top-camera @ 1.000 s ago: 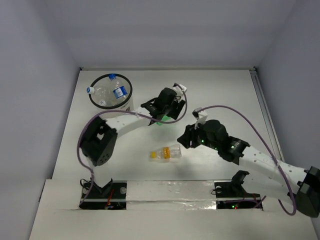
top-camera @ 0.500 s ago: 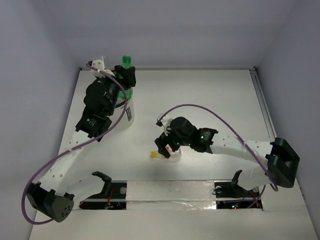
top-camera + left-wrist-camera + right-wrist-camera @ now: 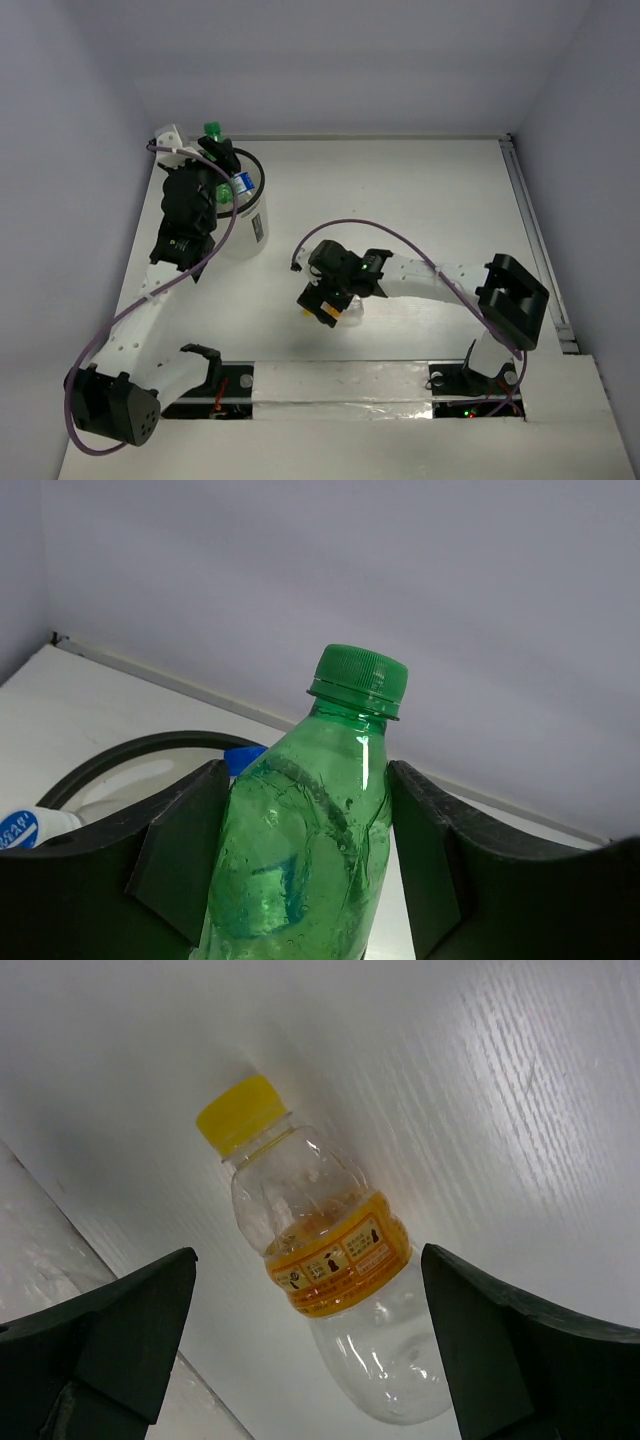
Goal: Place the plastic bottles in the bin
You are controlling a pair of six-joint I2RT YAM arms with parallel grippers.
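Observation:
The orange label (image 3: 332, 310) (image 3: 340, 1257) is just below the robot's right gripper, between its fingers, so the right gripper should next come down onto that label and close its fingers around the clear bottle.
My left gripper (image 3: 215, 152) is shut on the green bottle (image 3: 300, 840), which it holds upright with its cap (image 3: 212, 130) up, over the far-left rim of the white bin (image 3: 243, 238). The bin's black rim (image 3: 130, 748) shows behind the bottle in the left wrist view. Clear bottles with blue labels (image 3: 240, 185) lie inside the bin. My right gripper (image 3: 322, 303) is open and low over the clear bottle with the orange label and yellow cap (image 3: 335, 1260), which lies on the table between the jaws without touching them. In the top view this bottle (image 3: 326, 318) is mostly hidden.
The taped front ledge (image 3: 340, 380) of the table runs just near the orange-labelled bottle and shows in the right wrist view (image 3: 60, 1250). The back wall stands close behind the bin. A purple cable (image 3: 400, 235) loops above the right arm.
My left gripper has carried the green bottle from mid-table to the bin and now a little further left over it. My right gripper has moved left and down over the orange-labelled bottle.

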